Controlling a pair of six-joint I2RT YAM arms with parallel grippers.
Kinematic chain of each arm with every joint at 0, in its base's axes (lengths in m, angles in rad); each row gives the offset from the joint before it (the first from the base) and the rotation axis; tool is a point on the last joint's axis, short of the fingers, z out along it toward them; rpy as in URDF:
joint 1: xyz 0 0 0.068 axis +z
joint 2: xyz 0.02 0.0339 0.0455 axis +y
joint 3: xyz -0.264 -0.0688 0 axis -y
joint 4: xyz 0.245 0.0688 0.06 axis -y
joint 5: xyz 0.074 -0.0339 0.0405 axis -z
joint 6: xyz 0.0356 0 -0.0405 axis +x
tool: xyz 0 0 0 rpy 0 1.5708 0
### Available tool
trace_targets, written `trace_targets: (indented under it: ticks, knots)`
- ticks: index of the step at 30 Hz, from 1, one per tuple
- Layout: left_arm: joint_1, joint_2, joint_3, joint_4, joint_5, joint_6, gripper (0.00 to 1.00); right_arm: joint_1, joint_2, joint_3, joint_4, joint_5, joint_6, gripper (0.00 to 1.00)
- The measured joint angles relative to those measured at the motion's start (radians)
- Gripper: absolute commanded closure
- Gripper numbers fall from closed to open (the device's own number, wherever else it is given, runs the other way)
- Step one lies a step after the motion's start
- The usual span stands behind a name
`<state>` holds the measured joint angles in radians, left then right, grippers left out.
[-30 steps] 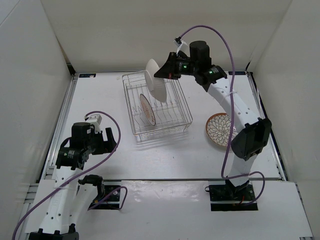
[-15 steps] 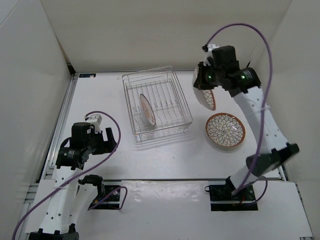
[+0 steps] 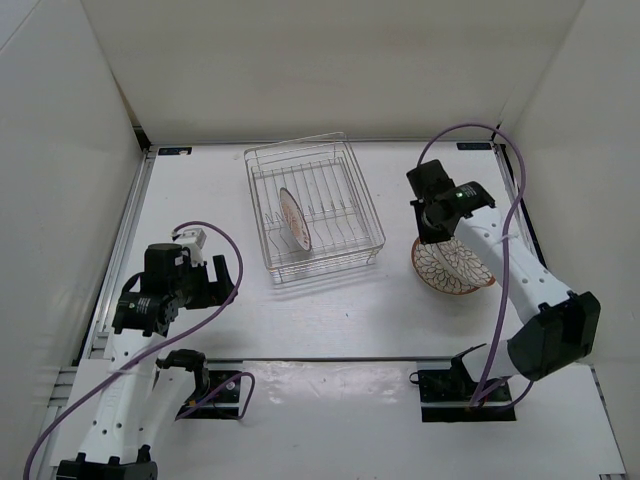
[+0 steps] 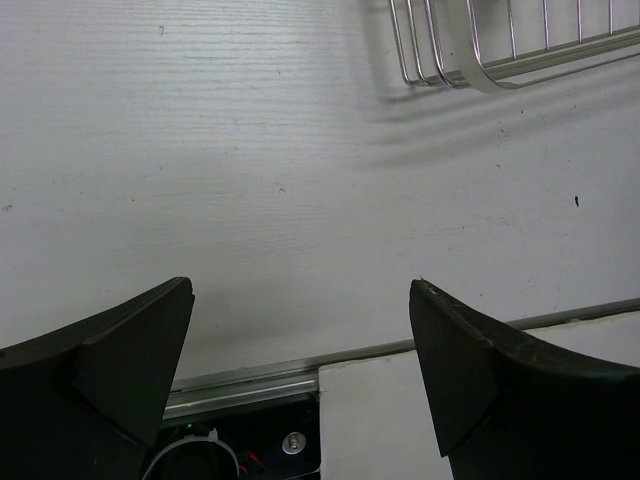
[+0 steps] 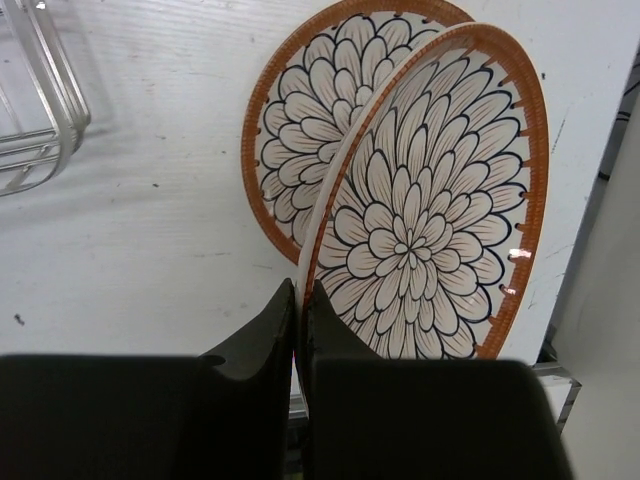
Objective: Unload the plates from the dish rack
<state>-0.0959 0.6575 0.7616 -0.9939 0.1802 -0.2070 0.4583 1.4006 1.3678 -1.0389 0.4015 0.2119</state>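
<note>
The plate in my right gripper still hangs tilted above the flat petal plate point(image 3: 438, 271) point(image 5: 322, 122), so next I will lower it toward that one and release its rim there.
My right gripper point(image 5: 301, 300) is shut on the rim of a petal-patterned plate point(image 5: 430, 210) and holds it tilted over a second petal plate point(image 5: 300, 130) that lies flat on the table right of the dish rack. From above, the right gripper point(image 3: 436, 228) sits at the left edge of the plates point(image 3: 455, 268). A third plate point(image 3: 294, 220) stands upright in the silver wire dish rack point(image 3: 365, 205). My left gripper point(image 3: 222, 281) is open and empty over bare table at the front left; a rack corner point(image 4: 480, 60) shows in its view.
White walls enclose the table on three sides. A metal rail point(image 4: 250, 385) runs along the table's front edge under the left gripper. The right arm's purple cable point(image 3: 505, 170) loops above the plates.
My right gripper has carried the plate from above the rack to the right and down, to just above the plate lying on the table. The left arm has barely moved.
</note>
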Motion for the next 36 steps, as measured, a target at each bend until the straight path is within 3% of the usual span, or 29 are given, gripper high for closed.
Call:
trace_targets:
  ticks: [7,20,27,30,34,36]
  knots:
    - [0.000,0.009,0.000,0.000,0.001,0.000,0.00,0.000,0.014,-0.069,0.091,0.068,0.001,1.00]
    - [0.000,0.018,0.000,0.000,0.004,0.000,0.00,0.002,0.182,-0.130,0.179,0.173,0.052,1.00]
    - [0.000,0.027,0.000,0.000,0.005,0.000,0.00,0.003,0.192,-0.140,0.179,0.188,0.073,0.68]
    - [0.000,0.026,0.000,0.000,0.007,0.000,0.00,0.011,0.207,-0.139,0.182,0.179,0.078,0.64]
    - [0.000,0.026,0.000,0.000,0.010,0.000,0.00,0.013,0.244,-0.132,0.173,0.174,0.088,0.43]
    - [0.000,0.029,0.000,0.000,0.013,0.000,0.00,0.012,0.242,-0.125,0.158,0.175,0.090,0.40]
